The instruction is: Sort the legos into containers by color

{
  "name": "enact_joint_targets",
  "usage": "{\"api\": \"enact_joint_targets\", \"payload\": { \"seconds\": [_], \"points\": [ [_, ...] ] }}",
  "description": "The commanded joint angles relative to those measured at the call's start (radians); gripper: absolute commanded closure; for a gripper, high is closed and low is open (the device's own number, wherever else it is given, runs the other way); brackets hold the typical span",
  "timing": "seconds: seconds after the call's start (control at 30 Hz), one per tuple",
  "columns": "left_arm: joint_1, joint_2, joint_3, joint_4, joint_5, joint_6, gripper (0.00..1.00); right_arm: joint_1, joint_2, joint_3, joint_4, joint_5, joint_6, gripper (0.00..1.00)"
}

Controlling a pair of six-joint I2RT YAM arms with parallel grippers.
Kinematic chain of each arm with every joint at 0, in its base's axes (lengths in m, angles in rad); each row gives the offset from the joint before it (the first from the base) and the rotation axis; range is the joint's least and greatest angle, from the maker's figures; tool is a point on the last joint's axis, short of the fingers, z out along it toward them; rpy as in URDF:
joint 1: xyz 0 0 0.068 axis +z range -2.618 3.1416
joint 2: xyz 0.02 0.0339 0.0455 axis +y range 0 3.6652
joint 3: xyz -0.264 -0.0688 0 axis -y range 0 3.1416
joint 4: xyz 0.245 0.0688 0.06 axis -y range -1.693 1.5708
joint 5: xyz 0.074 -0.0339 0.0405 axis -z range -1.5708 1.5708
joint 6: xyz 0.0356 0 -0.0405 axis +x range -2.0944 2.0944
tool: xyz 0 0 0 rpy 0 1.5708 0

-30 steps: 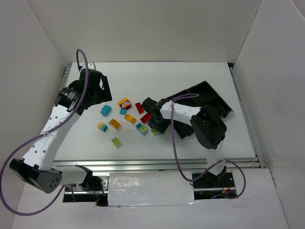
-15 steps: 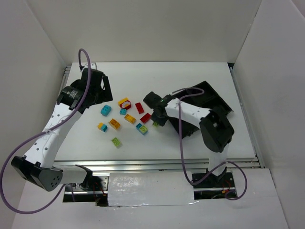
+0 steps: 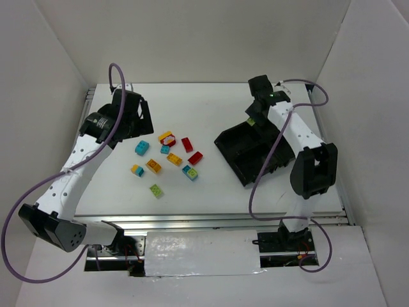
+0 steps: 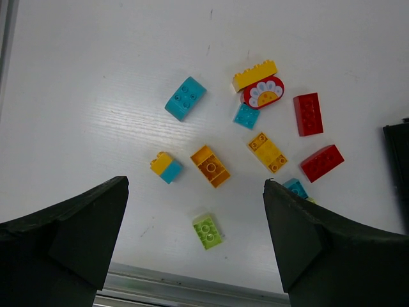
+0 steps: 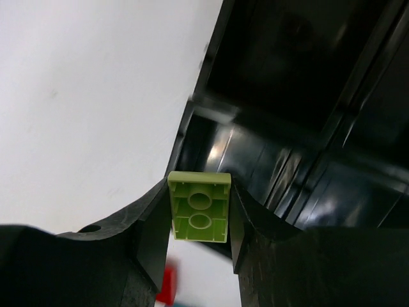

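The tray's far section lies to the right of my right gripper in the top view, so I should carry the brick there, past the tray's rim, and release it.
My right gripper (image 5: 199,211) is shut on a light green brick (image 5: 199,206), underside toward the camera, held above the far left corner of the black tray (image 5: 300,96). From above, that gripper (image 3: 252,118) hovers over the tray's (image 3: 246,152) far edge. My left gripper (image 4: 195,185) is open and empty, high above the loose legos: a cyan brick (image 4: 185,98), a yellow brick with a red flower piece (image 4: 259,86), two red bricks (image 4: 308,114), orange bricks (image 4: 209,166), a yellow-cyan brick (image 4: 165,167) and a green brick (image 4: 208,231). The legos lie left of the tray (image 3: 169,157).
White walls enclose the table on the left, back and right. A metal rail (image 3: 211,220) runs along the near edge. The right arm's purple cable (image 3: 268,160) loops over the tray.
My right gripper has risen from beside the pile and swung right and back over the tray's far corner, carrying the green brick. The left arm has barely moved.
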Motion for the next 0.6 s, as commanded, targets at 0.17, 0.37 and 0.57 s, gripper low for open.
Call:
{"api": "enact_joint_targets", "payload": {
  "seconds": [0.17,0.37,0.57],
  "points": [
    [0.002,0.013,0.057,0.025,0.071,0.025,0.0,-0.156,0.154,0.155,-0.109,0.092,-0.12,0.98],
    [0.003,0.003,0.028,0.042,0.097,0.022,0.0,-0.207,0.173,0.156,-0.068,0.063,-0.154,0.73],
    [0.002,0.022,-0.008,0.033,0.107,-0.013,0.01,-0.21,0.207,0.228,-0.079,0.058,-0.197,0.22]
  ]
}}
